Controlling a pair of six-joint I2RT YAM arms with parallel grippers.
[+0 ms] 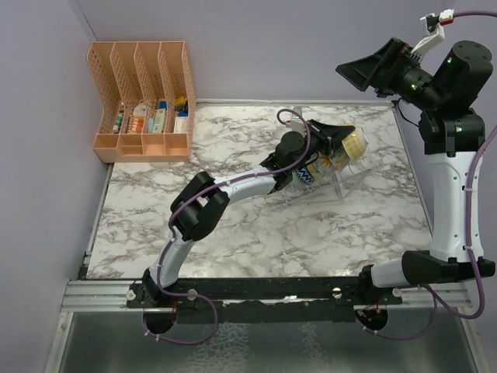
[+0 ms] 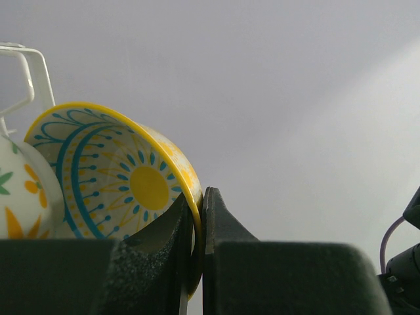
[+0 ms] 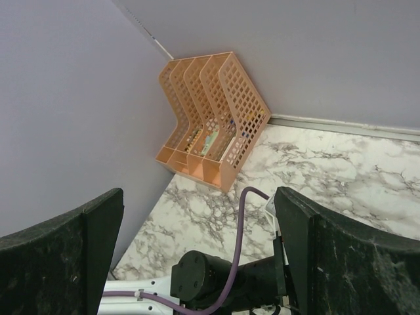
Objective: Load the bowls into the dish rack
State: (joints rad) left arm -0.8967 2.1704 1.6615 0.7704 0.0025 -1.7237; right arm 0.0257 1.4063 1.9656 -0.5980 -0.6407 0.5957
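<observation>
The left gripper lowers the still raised yellow bowl into the rack space below, beside the white floral bowl, and releases the yellow bowl's rim next.
My left gripper reaches into the clear wire dish rack at the table's right centre. It is shut on the rim of the yellow bowl. In the left wrist view the yellow bowl stands on edge, its sun-patterned inside facing the camera and its rim pinched between the jaws of the left gripper. A white floral bowl stands right beside it on the left, under a rack wire. A blue-patterned bowl sits in the rack under the left wrist. My right gripper hangs open, high over the table's back right corner.
An orange slotted organizer with small items stands in the back left corner, and in the right wrist view the organizer lies beyond the right gripper. The left arm crosses below it. Walls close the left and back sides.
</observation>
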